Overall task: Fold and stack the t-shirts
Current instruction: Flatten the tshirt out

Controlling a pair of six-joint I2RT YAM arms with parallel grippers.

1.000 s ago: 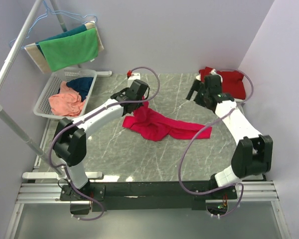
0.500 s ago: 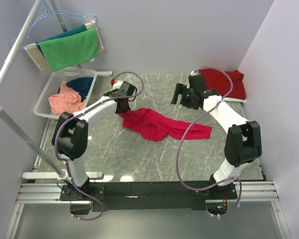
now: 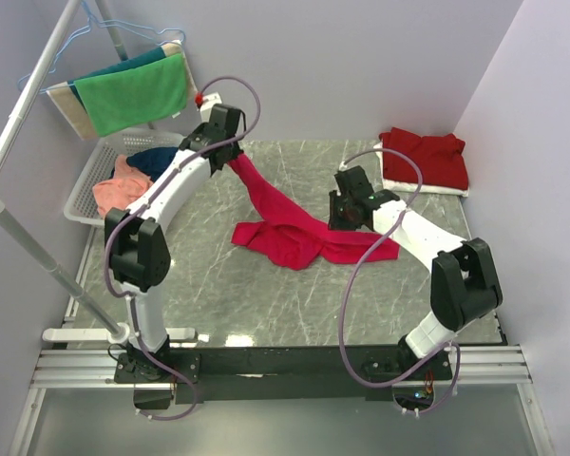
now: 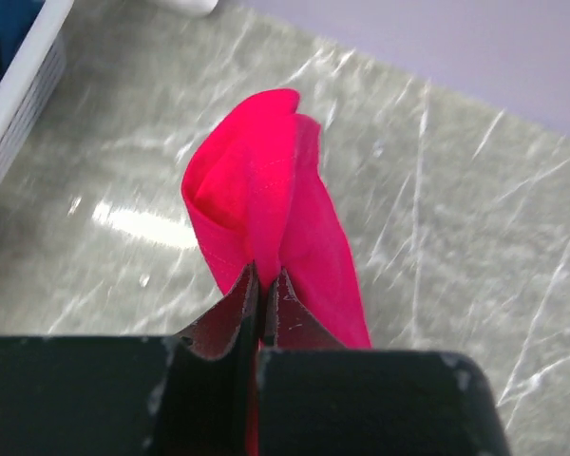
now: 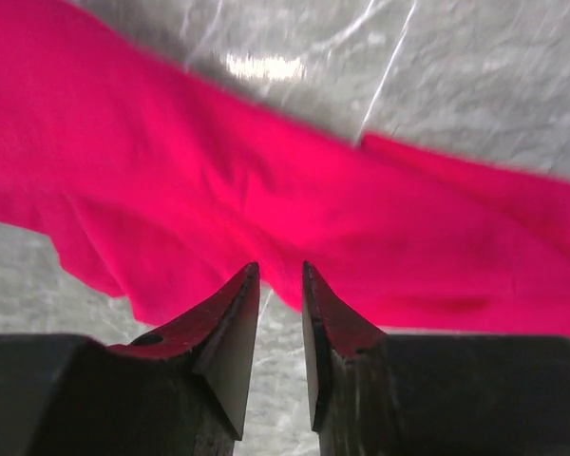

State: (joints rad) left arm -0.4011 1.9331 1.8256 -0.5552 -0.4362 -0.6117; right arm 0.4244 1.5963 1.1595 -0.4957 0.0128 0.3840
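Note:
My left gripper holds one end and the shirt lies crumpled, so next I should swing the gripper up, then down over the bare back tabletop toward the folded maroon t-shirt [image 3: 426, 158] and let go of the held end.
A bright pinkish-red t-shirt [image 3: 287, 231] lies crumpled mid-table, one end pulled up toward the back left. My left gripper [image 3: 230, 158] is raised there and shut on that end; in the left wrist view the cloth [image 4: 266, 195] bunches out past the pinched gripper [image 4: 266, 271]. My right gripper [image 3: 346, 220] hovers low at the shirt's right part. In the right wrist view its jaws [image 5: 280, 271] stand narrowly apart at the edge of the shirt [image 5: 266, 190], with bare table between them. A folded maroon t-shirt [image 3: 426, 158] rests at the back right corner.
A white basket [image 3: 84, 193] at the table's back left corner holds a salmon-orange shirt [image 3: 125, 197] and a navy one [image 3: 158, 161]. Green [image 3: 133, 93], teal and beige towels hang on a rack at the back left. A white pole [image 3: 24, 242] slants along the left side.
My left gripper lifted the shirt's end up and back to the left, stretching the cloth. The right arm swung from the maroon shirt down to the pink one, and its jaws narrowed.

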